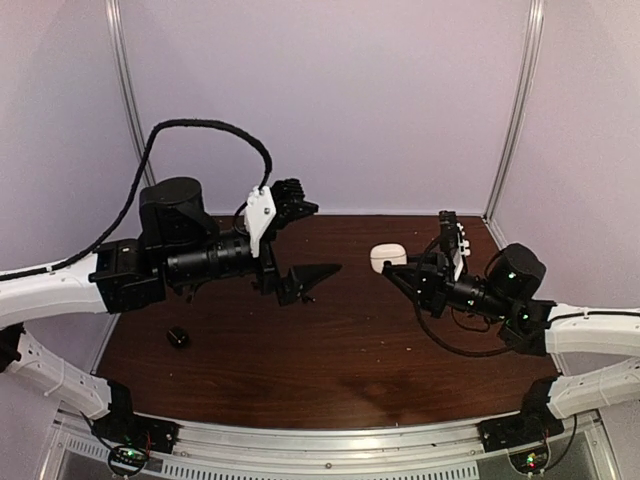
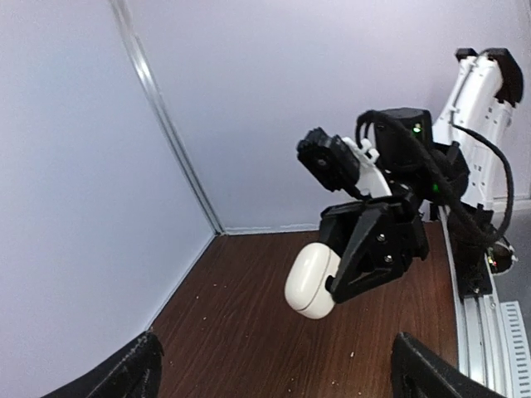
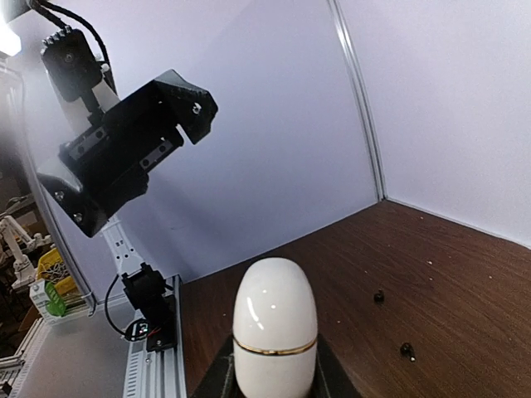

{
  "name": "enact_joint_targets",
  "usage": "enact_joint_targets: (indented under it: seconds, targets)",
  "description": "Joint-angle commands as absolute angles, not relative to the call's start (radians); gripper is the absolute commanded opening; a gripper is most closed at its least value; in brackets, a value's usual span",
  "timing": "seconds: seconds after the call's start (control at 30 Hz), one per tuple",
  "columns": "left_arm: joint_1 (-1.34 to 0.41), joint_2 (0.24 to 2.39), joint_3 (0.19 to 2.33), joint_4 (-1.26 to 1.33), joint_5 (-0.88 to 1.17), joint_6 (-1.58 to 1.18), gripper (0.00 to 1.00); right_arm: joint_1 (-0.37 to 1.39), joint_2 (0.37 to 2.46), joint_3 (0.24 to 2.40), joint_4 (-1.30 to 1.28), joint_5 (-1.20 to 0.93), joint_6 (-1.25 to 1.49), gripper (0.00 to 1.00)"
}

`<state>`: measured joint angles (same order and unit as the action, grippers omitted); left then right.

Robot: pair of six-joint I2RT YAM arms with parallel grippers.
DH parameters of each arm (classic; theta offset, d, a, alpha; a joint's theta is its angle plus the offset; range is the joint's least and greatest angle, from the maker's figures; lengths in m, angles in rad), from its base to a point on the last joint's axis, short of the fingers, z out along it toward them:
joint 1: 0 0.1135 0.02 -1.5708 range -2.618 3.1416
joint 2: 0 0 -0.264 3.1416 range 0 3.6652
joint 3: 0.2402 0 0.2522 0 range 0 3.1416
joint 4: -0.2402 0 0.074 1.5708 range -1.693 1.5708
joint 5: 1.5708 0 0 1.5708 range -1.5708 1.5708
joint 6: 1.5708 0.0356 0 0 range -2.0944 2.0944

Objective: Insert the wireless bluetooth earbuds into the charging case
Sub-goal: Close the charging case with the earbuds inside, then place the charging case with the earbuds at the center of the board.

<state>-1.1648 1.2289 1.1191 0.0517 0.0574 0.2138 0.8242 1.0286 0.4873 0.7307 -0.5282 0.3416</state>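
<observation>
The bare tabletop below is clear of the earbuds, so the robot's right gripper should next go down, tip its fingers downward and release the charging case (image 1: pixel 388 257) on that wood.
The white egg-shaped charging case (image 3: pixel 275 327) has its lid closed along a thin gold seam. My right gripper (image 3: pixel 274 383) is shut on its lower half and holds it above the brown table. The case (image 1: pixel 388 257) sits at the tip of the right gripper (image 1: pixel 393 268) in the top view, and the left wrist view shows the same case (image 2: pixel 311 282). Two tiny black earbuds (image 3: pixel 379 295) (image 3: pixel 406 349) lie on the wood beside it. My left gripper (image 1: pixel 318 282) hangs open and empty in mid-air, facing the case from a short distance, with its fingers (image 2: pixel 124 373) spread wide.
A small black object (image 1: pixel 178 337) lies on the table (image 1: pixel 330 360) at the near left. Pale walls close in the back and both sides. A metal rail (image 1: pixel 330 440) with the arm bases runs along the near edge.
</observation>
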Motion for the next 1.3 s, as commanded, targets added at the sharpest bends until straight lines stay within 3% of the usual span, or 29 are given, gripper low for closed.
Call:
enact_joint_targets:
  seconds: [0.0,0.23,0.43,0.8,1.27]
  targets:
    - [-1.045,1.204,1.104,0.139,-0.015,-0.054,0.98,0.731,1.071,0.556,0.583,-0.47,0.376,0.0]
    - [-0.906,1.202,1.064,0.102,-0.116,-0.268,0.98,0.502,1.237,0.64,0.443,-0.479,0.427,0.03]
    - [-0.859,1.229,1.046,0.03,-0.179,-0.35,0.98,0.369,1.498,0.742,0.435,-0.567,0.457,0.05]
    - [-0.824,1.168,0.919,0.055,-0.196,-0.418,0.98,0.29,1.91,1.018,0.396,-0.626,0.473,0.08]
    - [-0.821,1.143,0.836,0.09,-0.206,-0.452,0.98,0.25,2.114,1.205,0.271,-0.613,0.418,0.17]
